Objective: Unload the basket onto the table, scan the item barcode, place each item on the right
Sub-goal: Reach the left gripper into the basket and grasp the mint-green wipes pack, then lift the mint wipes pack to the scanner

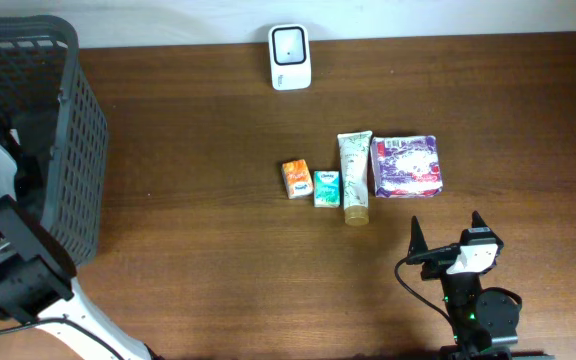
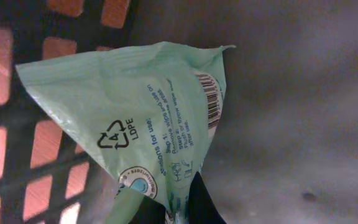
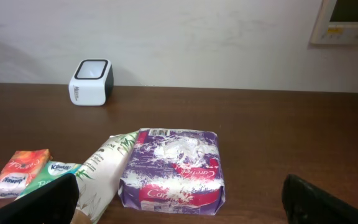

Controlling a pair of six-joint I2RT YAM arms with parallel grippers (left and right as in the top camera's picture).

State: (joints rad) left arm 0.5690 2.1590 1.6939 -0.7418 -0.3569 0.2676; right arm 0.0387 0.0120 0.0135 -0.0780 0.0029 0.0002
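Observation:
I will next raise my left gripper, move it to the right in the overhead view past the side of the basket and let go on the bare tabletop by the orange tissue pack (image 1: 270,193).
My left gripper (image 2: 178,213) is shut on the bottom edge of a pale green plastic packet (image 2: 135,118), inside the dark mesh basket (image 1: 68,120). A barcode (image 2: 211,102) shows on the packet's right side, next to printed text and a recycling mark. The white scanner (image 1: 290,57) stands at the table's far edge, also in the right wrist view as a scanner (image 3: 91,81) at the back left. My right gripper (image 1: 446,238) is open near the front edge, with nothing between its fingers (image 3: 316,202).
A row of items lies mid-table: an orange tissue pack (image 1: 295,179), a green tissue pack (image 1: 327,187), a white tube (image 1: 355,175) and a purple pack (image 1: 406,166), just ahead of the right gripper. The basket's mesh wall (image 2: 17,149) is close on the packet's left.

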